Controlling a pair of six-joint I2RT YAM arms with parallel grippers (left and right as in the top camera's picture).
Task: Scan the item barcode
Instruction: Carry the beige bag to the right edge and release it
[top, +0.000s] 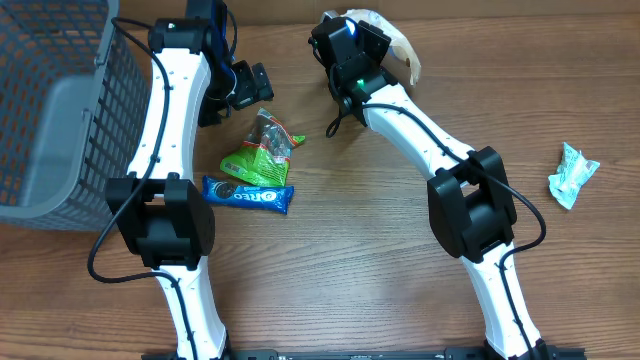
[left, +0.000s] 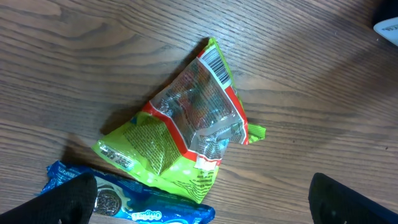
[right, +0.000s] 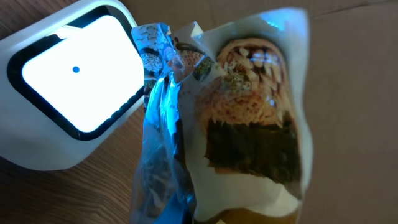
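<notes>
My right gripper should rise from the scanner next, swing to the right in the overhead view and lower beside the crumpled pale wrapper, where the table is bare.
My right gripper (top: 372, 42) is shut on a white snack packet (right: 249, 124) printed with a noodle picture, held at the back of the table (top: 398, 42). The packet hangs right beside a white scanner (right: 71, 81) whose window glows bright, and blue light falls on the packet's crinkled edge. The packet hides my right fingers in the wrist view. My left gripper (top: 250, 85) (left: 205, 205) stands wide open above a green packet (left: 180, 134) (top: 258, 155), touching nothing. That packet's barcode (left: 216, 64) faces up.
A blue Oreo pack (top: 248, 194) (left: 143, 208) lies just in front of the green packet. A grey mesh basket (top: 60, 110) fills the far left. A crumpled pale wrapper (top: 572, 175) lies at the right edge.
</notes>
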